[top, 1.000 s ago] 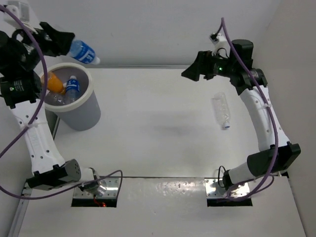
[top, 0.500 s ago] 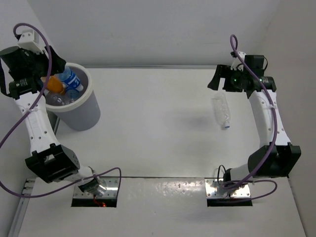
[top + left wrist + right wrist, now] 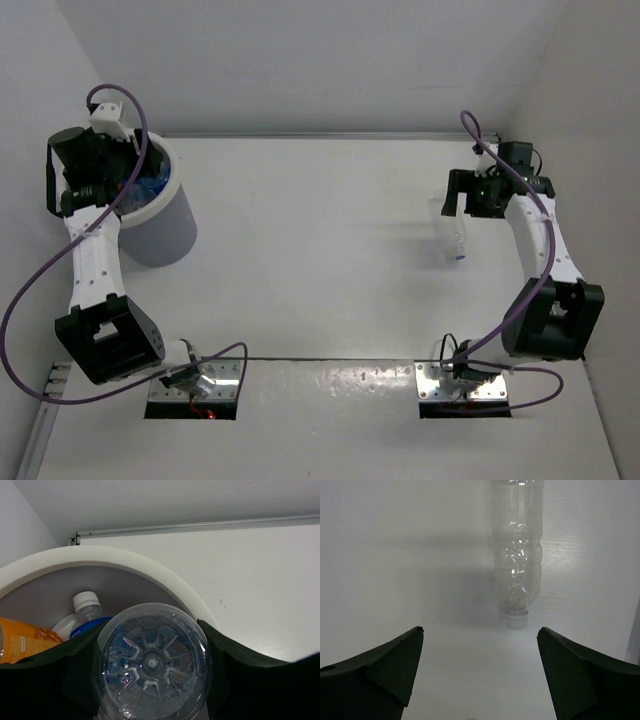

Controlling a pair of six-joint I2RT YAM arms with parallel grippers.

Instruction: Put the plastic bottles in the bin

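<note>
The clear bottle's shoulder lies below and off-centre to the right in the wrist view, so my right gripper moves down that way next, centring it between its fingers.
My left gripper has its fingers around a clear bottle with a blue label, base-up in the mouth of the grey bin. In the left wrist view the bottle's round base sits between my dark fingers, inside the white rim. In the bin lie an orange bottle and a white-capped, blue-labelled bottle. My right gripper is open just above a clear label-less bottle lying on the table. In the right wrist view this bottle lies ahead of the open gripper, cap towards me.
The white table is walled at the back and on both sides. The bin stands at the far left corner against the left wall. The arm bases and metal mounting plates are at the near edge.
My left gripper has carried the blue-labelled bottle from above and behind the bin down into its mouth. My right gripper has swung right and down to the clear bottle.
</note>
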